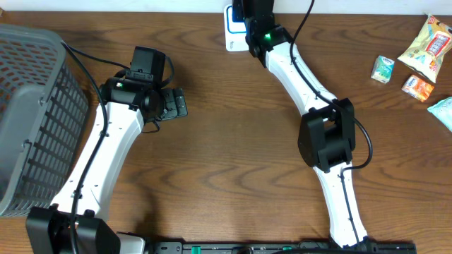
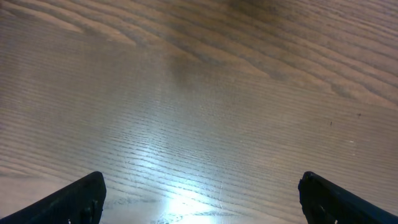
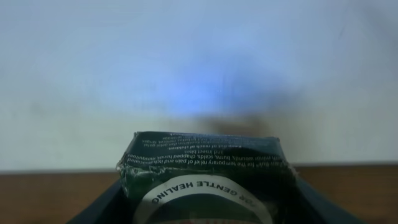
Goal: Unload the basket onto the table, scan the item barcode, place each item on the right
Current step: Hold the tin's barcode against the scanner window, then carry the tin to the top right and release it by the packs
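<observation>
My right gripper will next swing across and down to let go of the item, because the gap beside the orange packet [image 1: 400,77] is to its right in the overhead view.
The item is a dark green box [image 3: 202,168] with white print and a "GENTLE HEALING" band. My right gripper [image 3: 202,190] is shut on it, a dark finger on each side. No barcode shows on the faces I see. The box faces a pale surface with a blue glow. In the overhead view the right gripper [image 1: 253,13] is at the table's far edge, over a white and blue device [image 1: 232,34], and the box is hidden there. My left gripper [image 2: 202,199] hangs open over bare wood; from overhead the left gripper [image 1: 176,104] is left of centre.
A grey mesh basket [image 1: 28,106] fills the left side. At the far right lie a snack bag [image 1: 427,46], a small green box [image 1: 382,69], an orange packet [image 1: 418,87] and a teal packet [image 1: 443,113].
</observation>
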Tool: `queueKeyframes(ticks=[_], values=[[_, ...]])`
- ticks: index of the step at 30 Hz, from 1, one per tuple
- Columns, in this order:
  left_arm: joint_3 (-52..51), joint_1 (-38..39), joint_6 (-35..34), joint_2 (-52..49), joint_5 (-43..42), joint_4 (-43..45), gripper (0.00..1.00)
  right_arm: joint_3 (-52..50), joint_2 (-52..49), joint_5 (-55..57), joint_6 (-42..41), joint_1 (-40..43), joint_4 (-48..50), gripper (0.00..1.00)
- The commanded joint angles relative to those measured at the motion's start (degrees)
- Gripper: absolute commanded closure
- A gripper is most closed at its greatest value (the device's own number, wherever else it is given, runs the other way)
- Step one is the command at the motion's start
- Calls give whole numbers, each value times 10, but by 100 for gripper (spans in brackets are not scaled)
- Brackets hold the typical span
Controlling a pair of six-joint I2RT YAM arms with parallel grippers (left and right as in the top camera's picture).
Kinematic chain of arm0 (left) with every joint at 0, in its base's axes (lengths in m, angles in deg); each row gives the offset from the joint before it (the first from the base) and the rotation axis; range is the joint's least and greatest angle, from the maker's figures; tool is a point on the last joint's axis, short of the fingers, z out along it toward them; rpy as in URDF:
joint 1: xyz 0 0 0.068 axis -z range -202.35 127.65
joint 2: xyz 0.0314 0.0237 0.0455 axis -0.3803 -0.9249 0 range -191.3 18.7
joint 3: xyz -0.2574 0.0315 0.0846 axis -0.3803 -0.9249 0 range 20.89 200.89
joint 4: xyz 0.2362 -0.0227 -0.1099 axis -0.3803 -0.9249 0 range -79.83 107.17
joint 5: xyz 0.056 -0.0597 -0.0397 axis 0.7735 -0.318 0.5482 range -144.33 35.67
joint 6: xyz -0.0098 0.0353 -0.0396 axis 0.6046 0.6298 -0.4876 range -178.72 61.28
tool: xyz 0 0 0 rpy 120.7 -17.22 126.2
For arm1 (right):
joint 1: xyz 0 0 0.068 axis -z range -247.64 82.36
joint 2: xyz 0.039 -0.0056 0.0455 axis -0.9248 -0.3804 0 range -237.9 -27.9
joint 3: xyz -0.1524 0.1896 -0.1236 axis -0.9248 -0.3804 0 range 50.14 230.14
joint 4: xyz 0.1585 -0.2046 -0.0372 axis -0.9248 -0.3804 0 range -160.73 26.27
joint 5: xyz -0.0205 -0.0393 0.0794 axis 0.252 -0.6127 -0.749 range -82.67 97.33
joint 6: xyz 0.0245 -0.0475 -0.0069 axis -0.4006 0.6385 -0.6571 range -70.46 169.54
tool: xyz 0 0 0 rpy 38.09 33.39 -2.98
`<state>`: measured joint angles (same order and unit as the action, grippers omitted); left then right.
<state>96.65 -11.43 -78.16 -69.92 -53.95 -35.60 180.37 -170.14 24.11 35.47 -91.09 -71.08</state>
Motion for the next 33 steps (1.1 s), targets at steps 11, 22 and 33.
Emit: queueKeyframes(ticks=[11,22,33], values=[[3,-3,3,-1,7,-3,2,9,-76,5,48,1,143,46],[3,-3,3,-1,7,-3,3,10,-67,7,88,-2,138,48],[3,-3,3,-1,7,-3,2,10,40,33,83,46,-7,50]])
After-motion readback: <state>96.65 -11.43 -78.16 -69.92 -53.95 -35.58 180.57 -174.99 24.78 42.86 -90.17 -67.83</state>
